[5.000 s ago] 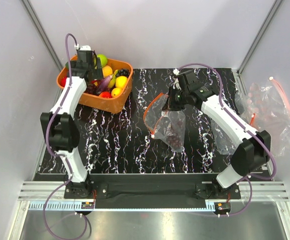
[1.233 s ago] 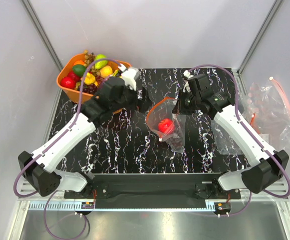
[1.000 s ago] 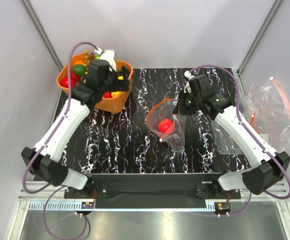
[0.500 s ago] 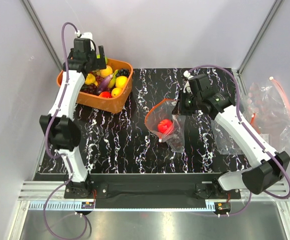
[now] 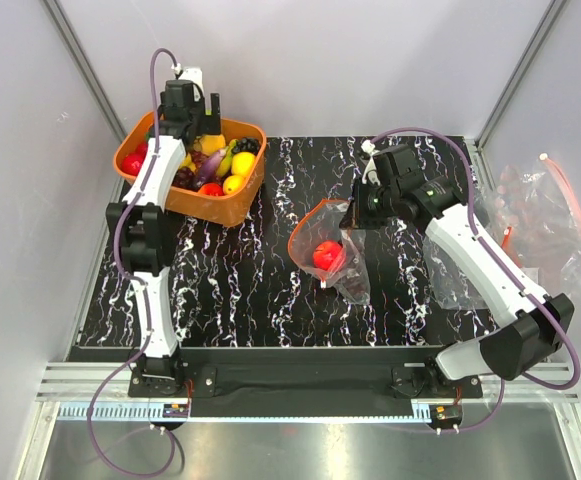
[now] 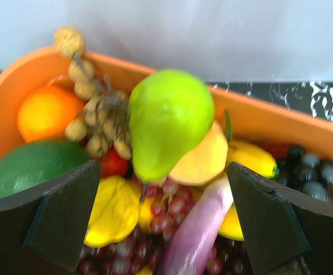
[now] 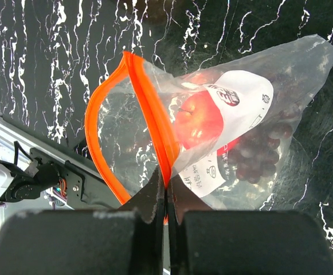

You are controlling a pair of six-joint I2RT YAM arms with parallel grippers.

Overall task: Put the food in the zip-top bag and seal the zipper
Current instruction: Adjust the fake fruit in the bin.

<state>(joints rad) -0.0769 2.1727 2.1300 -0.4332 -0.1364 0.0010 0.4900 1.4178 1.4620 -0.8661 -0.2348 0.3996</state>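
Observation:
The left gripper will next go down over the green pear's middle [image 6: 169,123] and close its fingers, as the pear lies uncovered on top of the other food.
The clear zip-top bag [image 5: 338,262] hangs open over the black mat, held up by its orange-red zipper [image 7: 155,129]. My right gripper [image 7: 166,192] is shut on the zipper rim. A red apple [image 7: 198,121] and a dark purple grape bunch [image 7: 258,154] lie inside the bag. My left gripper [image 6: 163,220] is open and empty above the orange basket [image 5: 232,205]. Between its fingers I see a green pear [image 6: 169,120], a yellow piece [image 6: 113,209], red grapes [image 6: 166,203] and a pale purple eggplant [image 6: 198,235].
The basket also holds an orange [image 6: 44,112], a green avocado-like fruit [image 6: 31,169], a beige bunch [image 6: 94,112] and dark berries [image 6: 312,172]. Spare clear bags [image 5: 545,230] lie at the right of the mat. Walls enclose the back and sides.
My left arm dropped the red apple into the bag, then swung back to the basket and now hovers open over the fruit. My right gripper has kept hold of the bag rim.

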